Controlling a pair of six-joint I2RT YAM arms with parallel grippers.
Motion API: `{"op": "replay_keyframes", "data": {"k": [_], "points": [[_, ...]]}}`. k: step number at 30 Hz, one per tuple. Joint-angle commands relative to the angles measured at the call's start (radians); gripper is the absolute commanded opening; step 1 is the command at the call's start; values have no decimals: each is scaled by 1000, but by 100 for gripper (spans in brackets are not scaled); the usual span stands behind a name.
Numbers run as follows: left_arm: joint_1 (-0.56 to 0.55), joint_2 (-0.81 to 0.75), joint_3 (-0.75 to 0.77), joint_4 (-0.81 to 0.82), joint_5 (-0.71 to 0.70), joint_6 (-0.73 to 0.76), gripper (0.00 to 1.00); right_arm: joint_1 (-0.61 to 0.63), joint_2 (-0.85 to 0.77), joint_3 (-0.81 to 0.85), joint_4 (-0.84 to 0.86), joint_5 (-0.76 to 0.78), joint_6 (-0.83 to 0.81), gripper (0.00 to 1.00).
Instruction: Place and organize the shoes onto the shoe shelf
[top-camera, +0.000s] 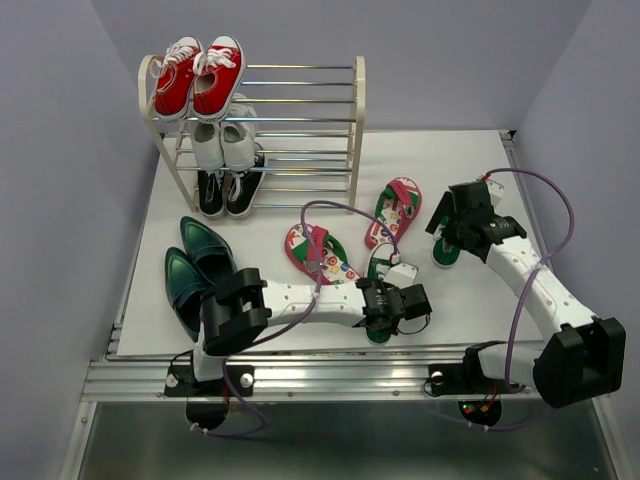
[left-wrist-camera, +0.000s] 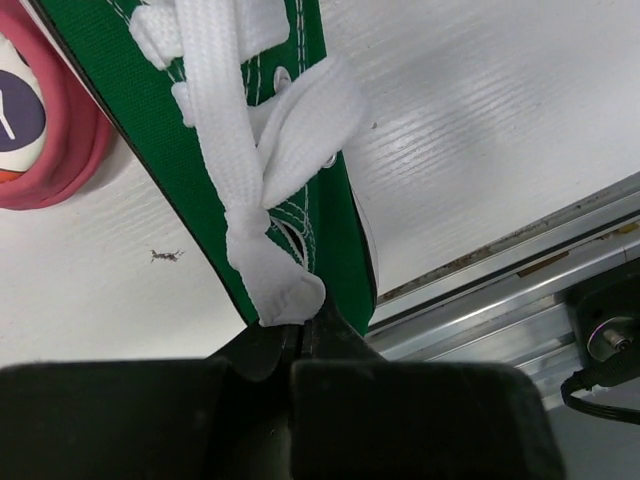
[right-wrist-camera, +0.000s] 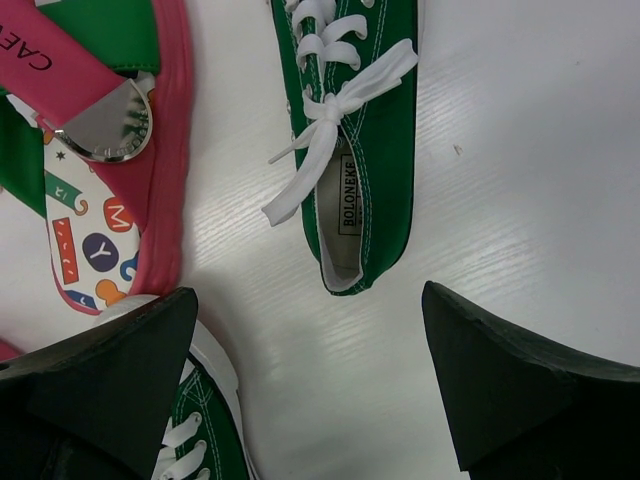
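Observation:
My left gripper carries the green sneaker outward toward the shelf (top-camera: 358, 120) next. Then it releases it onto the lower rails beside the black sneakers, since that stretch stands empty.
My left gripper (top-camera: 405, 300) (left-wrist-camera: 300, 325) is shut on the collar of one green sneaker (left-wrist-camera: 250, 150) near the table's front edge, and mostly hides it from above (top-camera: 378, 332). My right gripper (top-camera: 452, 226) (right-wrist-camera: 308, 300) is open and hovers over the heel of the other green sneaker (right-wrist-camera: 355, 150) (top-camera: 445, 252). Two red-pink flip-flops (top-camera: 318, 252) (top-camera: 395, 210) lie mid-table. The teal heels (top-camera: 195, 265) lie at the left. The shoe shelf (top-camera: 358, 120) stands at the back left.
Red sneakers (top-camera: 200, 78) sit on the shelf's top tier, white sneakers (top-camera: 222, 145) on the tier below and black sneakers (top-camera: 225, 190) lower down, all at its left end. The metal rail (left-wrist-camera: 500, 300) runs along the table's front edge.

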Motion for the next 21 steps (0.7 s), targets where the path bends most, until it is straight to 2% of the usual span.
{"op": "replay_keyframes", "data": {"k": [1, 4, 8, 18, 21], "points": [[-29, -58, 14, -97, -118, -15, 0, -5, -15, 1, 44, -2, -24, 100], [-84, -142, 54, -105, -284, 20, 0, -5, -20, 1, 55, -2, -31, 100], [-139, -186, 83, -116, -389, 71, 0, -5, -20, 2, 56, 3, -40, 100], [-146, -258, 109, -175, -488, 49, 0, -5, -37, -1, 58, 22, -43, 100], [-132, -252, 138, -263, -521, -7, 0, -5, -44, 1, 58, 21, -44, 100]]}}
